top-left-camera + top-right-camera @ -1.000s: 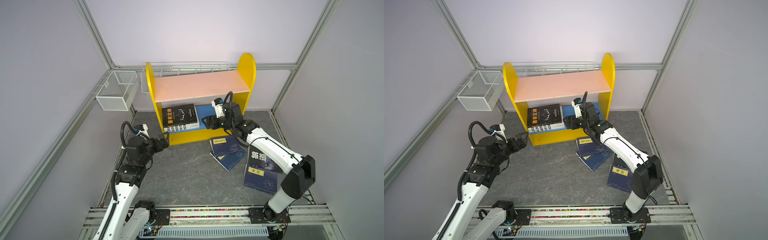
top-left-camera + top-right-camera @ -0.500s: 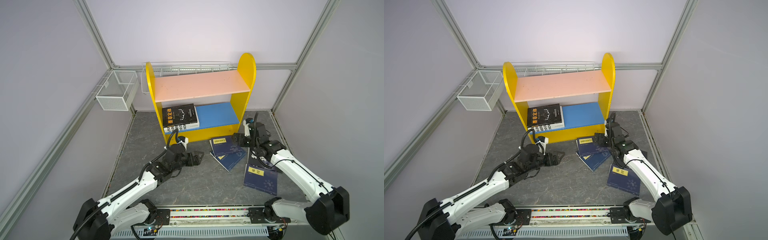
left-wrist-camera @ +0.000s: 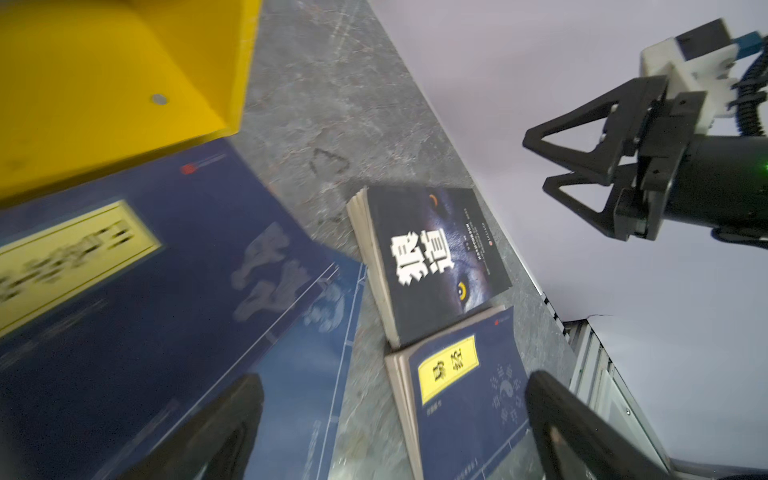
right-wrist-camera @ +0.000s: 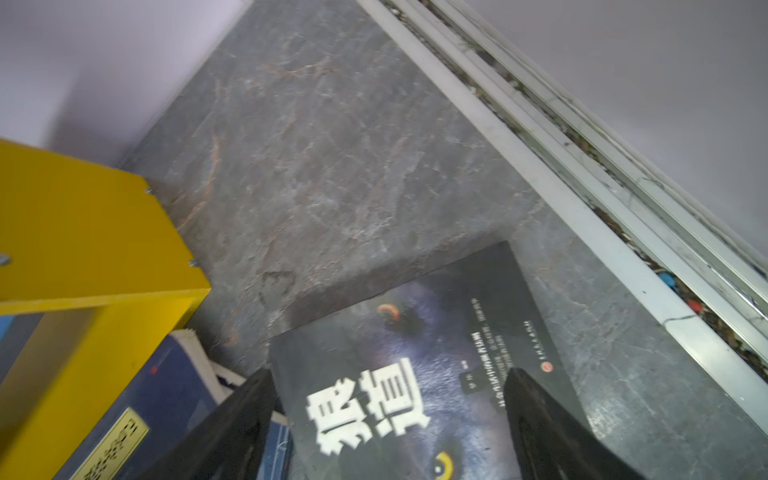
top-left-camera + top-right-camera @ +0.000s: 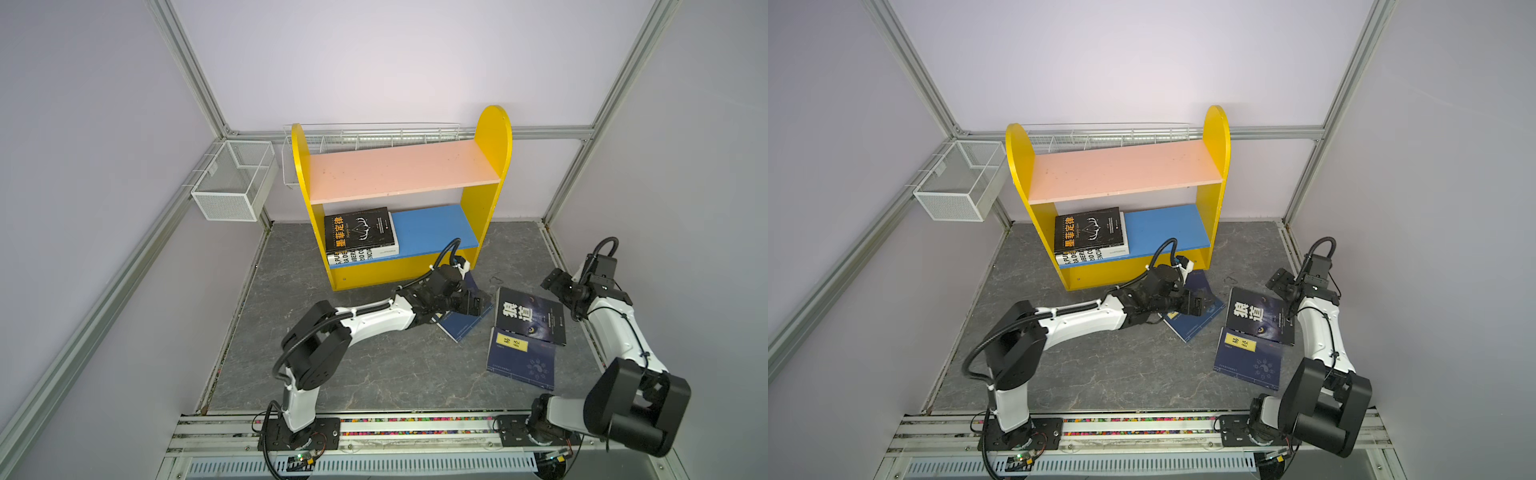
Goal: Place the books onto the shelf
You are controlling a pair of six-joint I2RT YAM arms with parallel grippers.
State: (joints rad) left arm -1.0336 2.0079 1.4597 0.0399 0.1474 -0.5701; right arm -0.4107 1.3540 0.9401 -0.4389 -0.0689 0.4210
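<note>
My left gripper is still above the stacked navy books, and the wolf book's edge is beside and beyond them, so the gripper should go down next past those books onto that edge.
The shelf [image 5: 405, 172] stands at the back. On its blue lower board [image 5: 432, 228] a black book [image 5: 359, 230] lies on a thick white one [image 5: 357, 254]. On the floor lie stacked navy books [image 5: 461, 326] [image 3: 166, 270], a black wolf-cover book [image 5: 530, 316] [image 4: 415, 374] and a navy book with a yellow label [image 5: 521, 359] [image 3: 461, 399]. My left gripper [image 5: 476, 303] [image 5: 1200, 303] [image 3: 392, 386] hovers open over the stacked navy books. My right gripper [image 5: 555, 284] [image 5: 1277, 284] [image 4: 388, 374] hangs open above the wolf book's right edge, holding nothing.
A white wire mesh basket [image 5: 232, 183] hangs on the left wall. A wire rack [image 5: 374, 135] runs behind the shelf top. Aluminium frame rails [image 4: 582, 199] border the floor on the right. The arms' base rail [image 5: 374, 428] lies in front.
My left arm swung from the left side across to the navy books before the shelf. My right gripper drew back from the shelf's lower board to the far right.
</note>
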